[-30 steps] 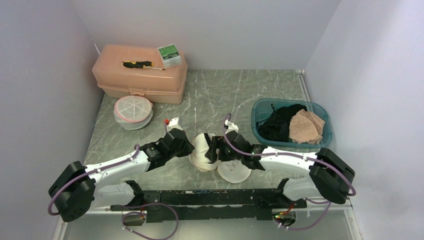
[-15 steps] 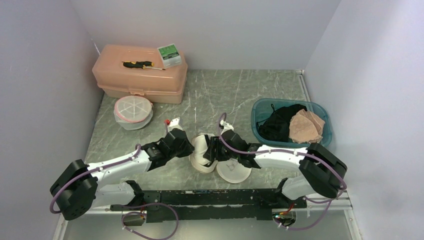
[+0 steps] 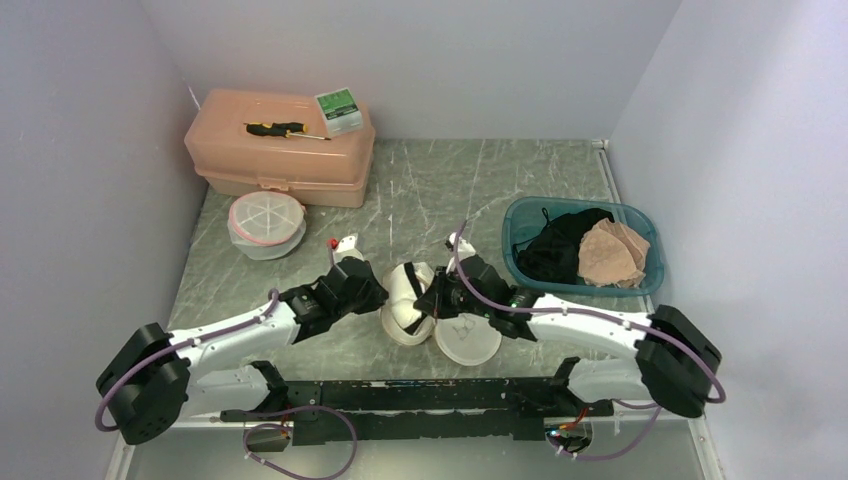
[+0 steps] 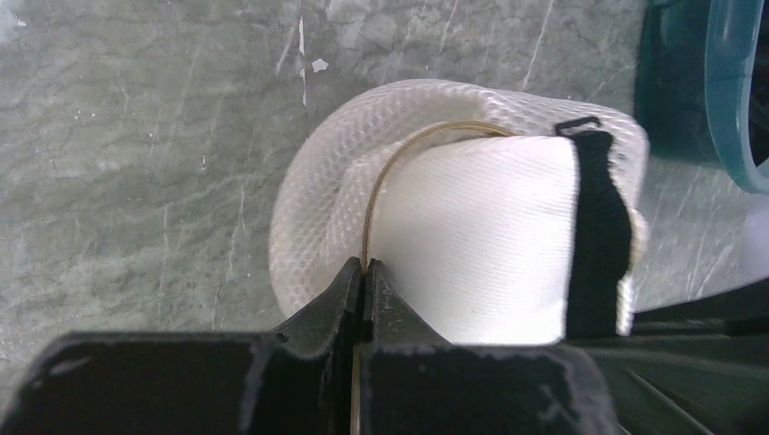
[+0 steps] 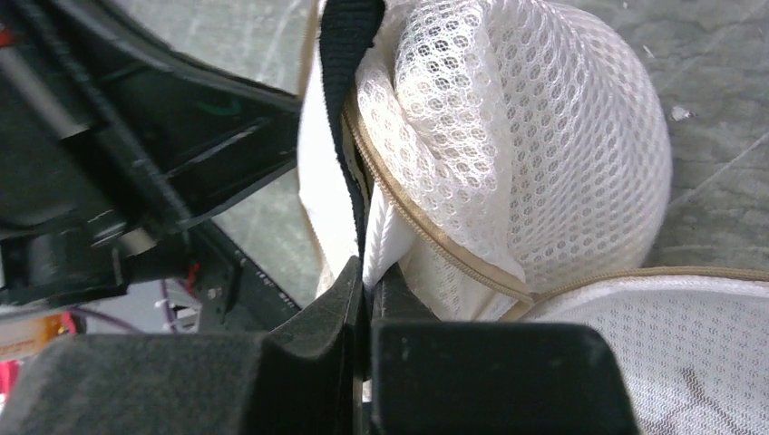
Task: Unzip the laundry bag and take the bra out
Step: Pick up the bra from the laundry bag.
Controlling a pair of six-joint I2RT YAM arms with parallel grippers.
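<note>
I need to lift the bra with my right gripper, swing it outward over the basin's black garments, lower it and release it, because those garments are to the right of my right gripper in the top view.
The white mesh laundry bag [image 3: 400, 312] lies unzipped between my two arms, its other half [image 3: 468, 342] flat on the table to the right. In the left wrist view the bag's mesh [image 4: 313, 190] wraps a white bra cup [image 4: 481, 236] with a black strap [image 4: 598, 227]. My left gripper [image 4: 365, 268] is shut on the bag's tan zipper rim. In the right wrist view my right gripper [image 5: 367, 276] is shut on the bra's white edge, just under the black strap [image 5: 349, 82], beside the zipper [image 5: 444, 245].
A teal basin [image 3: 515, 215] holding black and beige garments stands at the right. A pink toolbox [image 3: 280, 160] with a screwdriver and a green box on it sits at the back left. A round clear plastic tub with a pink-rimmed lid [image 3: 266, 222] lies in front of it.
My right gripper has gone from open to shut, closing on the bra's edge at the bag's opening. The left gripper has kept its hold on the rim.
</note>
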